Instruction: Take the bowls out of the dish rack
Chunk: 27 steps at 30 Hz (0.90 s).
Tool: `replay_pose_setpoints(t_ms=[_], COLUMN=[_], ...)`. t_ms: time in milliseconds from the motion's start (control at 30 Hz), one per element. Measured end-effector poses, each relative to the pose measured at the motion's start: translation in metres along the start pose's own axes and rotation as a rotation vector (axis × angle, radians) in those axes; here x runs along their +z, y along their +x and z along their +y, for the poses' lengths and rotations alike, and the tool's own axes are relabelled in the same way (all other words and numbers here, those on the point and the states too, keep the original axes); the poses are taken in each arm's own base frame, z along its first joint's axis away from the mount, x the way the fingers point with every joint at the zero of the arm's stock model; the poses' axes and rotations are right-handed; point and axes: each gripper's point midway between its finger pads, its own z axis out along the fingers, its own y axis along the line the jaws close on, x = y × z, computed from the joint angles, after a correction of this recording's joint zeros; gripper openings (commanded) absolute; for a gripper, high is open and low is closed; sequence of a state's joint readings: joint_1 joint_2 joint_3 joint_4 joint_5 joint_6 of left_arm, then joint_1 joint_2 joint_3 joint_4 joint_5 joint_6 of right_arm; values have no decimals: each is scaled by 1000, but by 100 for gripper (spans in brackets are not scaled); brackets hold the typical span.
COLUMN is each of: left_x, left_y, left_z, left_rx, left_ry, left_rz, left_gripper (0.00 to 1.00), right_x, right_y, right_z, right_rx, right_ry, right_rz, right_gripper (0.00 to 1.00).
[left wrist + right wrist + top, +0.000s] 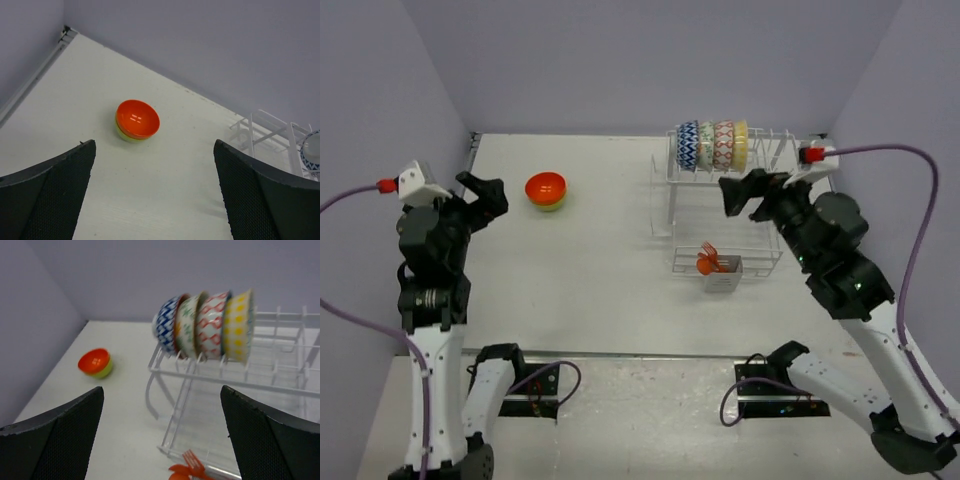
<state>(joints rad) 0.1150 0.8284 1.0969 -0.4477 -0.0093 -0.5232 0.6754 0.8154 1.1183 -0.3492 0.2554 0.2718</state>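
Note:
The right gripper moves outward and turns onto the exposed rim of the pale yellow bowl (745,147) (250,326) next, since the bowl stands last in the row beside empty slots.
An orange bowl (546,186) sits nested in a lime-green bowl (550,204) on the table at the far left. Both show in the left wrist view (137,119) and the right wrist view (94,361). The white wire dish rack (672,185) stands at the far right. Upright in its top row are the blue-white zigzag (165,325), green-white (187,322), red-pink (212,322) and pale yellow (237,325) bowls. My left gripper (488,200) is open and empty, short of the nested bowls. My right gripper (745,195) is open and empty in front of the rack.
A small white caddy (722,278) holding orange utensils (708,262) hangs at the rack's near side; the fork shows in the right wrist view (192,462). Grey walls enclose the table on the left, back and right. The rack's corner (251,132) shows in the left wrist view.

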Motion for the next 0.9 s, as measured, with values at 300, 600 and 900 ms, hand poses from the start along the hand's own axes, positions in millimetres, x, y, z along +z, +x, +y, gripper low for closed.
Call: replay_pose_setpoints(t_ms=[300,600,900], left_x=[-32,-43,-43], left_y=[91,93,98], left_z=[35,21,16], left_rx=[99,132,138], left_ry=[0,70,96], left_rz=[77,62,80], left_gripper=[100,100,100], right_x=[45,87,108], right_y=[-86,-19,-4], right_z=[-115,-132,-132], right_rx=[180,346,355], right_ry=[171,-80,-195], right_rz=[-51,229,238], right_gripper=[91,64,47])
